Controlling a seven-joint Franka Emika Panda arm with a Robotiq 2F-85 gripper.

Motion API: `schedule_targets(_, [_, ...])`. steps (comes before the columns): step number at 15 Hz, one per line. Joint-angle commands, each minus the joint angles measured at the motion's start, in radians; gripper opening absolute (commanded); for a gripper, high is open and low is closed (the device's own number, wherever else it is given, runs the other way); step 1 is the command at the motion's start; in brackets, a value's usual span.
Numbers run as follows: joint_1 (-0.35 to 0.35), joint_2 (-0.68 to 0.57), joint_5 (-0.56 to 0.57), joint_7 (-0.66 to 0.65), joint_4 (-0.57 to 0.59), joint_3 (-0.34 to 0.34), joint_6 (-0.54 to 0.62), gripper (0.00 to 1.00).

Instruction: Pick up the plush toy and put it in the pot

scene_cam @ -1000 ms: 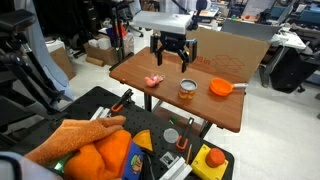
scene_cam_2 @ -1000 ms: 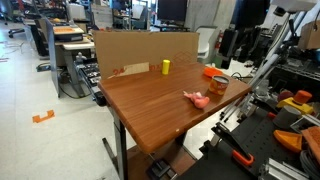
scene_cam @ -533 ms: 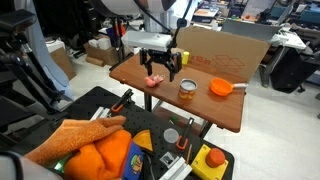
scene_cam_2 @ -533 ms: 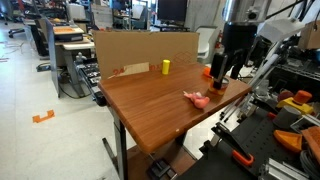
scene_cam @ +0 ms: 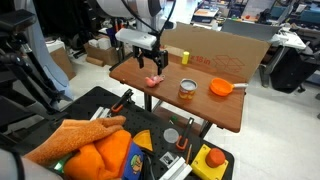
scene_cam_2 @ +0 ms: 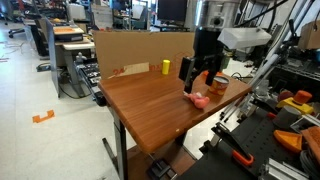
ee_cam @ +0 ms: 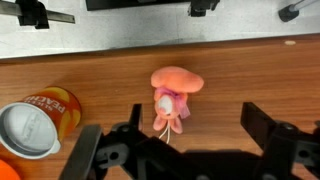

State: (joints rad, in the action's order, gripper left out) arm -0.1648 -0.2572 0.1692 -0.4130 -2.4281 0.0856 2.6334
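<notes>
My gripper will next go down with a slight turn, centring its fingers around the toy's body (scene_cam: 153,81) (ee_cam: 169,108) to close, as the plush toy is below and nearer one open finger.
The plush toy (scene_cam: 152,80) is a small pink lump lying on the wooden table (scene_cam: 215,105), near its edge. It also shows in the other exterior view (scene_cam_2: 198,99) and in the wrist view (ee_cam: 172,95). My gripper (scene_cam: 148,64) (scene_cam_2: 197,78) hangs just above the toy, open and empty. In the wrist view its fingers (ee_cam: 185,140) spread wide, with the toy nearer one finger. The orange pot (scene_cam: 220,87) stands further along the table with its short handle out; in the other exterior view (scene_cam_2: 215,75) it is partly hidden behind the arm.
A tin can (scene_cam: 186,89) (ee_cam: 35,118) stands between the toy and the pot. A cardboard wall (scene_cam_2: 140,45) lines the table's back edge, with a small yellow object (scene_cam_2: 166,67) by it. A big orange cloth bundle (scene_cam: 95,150) and tools lie on a lower cart.
My gripper has moved along the table from above the can to over the plush toy, and has come lower. The toy, can and pot have not moved.
</notes>
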Motion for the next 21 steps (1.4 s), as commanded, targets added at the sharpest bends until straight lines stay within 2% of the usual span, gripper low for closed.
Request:
schedule_targets(1, [-0.047, -0.116, 0.019, -0.073, 0.119, -0.054, -0.013, 1.00])
schedule_targets(6, [-0.117, -0.234, 0.019, -0.164, 0.215, -0.130, -0.077, 1.00])
schedule_targets(7, [-0.129, -0.249, 0.019, -0.176, 0.223, -0.142, -0.097, 0.75])
schedule_targets(8, [-0.140, -0.260, 0.025, -0.186, 0.228, -0.152, -0.112, 0.74])
schedule_targets(12, [-0.152, -0.263, 0.009, -0.200, 0.251, -0.145, -0.171, 0.47])
schedule_targets(18, [-0.091, -0.134, -0.057, -0.130, 0.259, -0.110, -0.287, 0.06])
schedule_targets(19, [-0.059, -0.086, -0.100, -0.081, 0.263, -0.092, -0.341, 0.03])
schedule_targets(21, [0.010, -0.013, -0.225, 0.043, 0.278, -0.060, -0.395, 0.06])
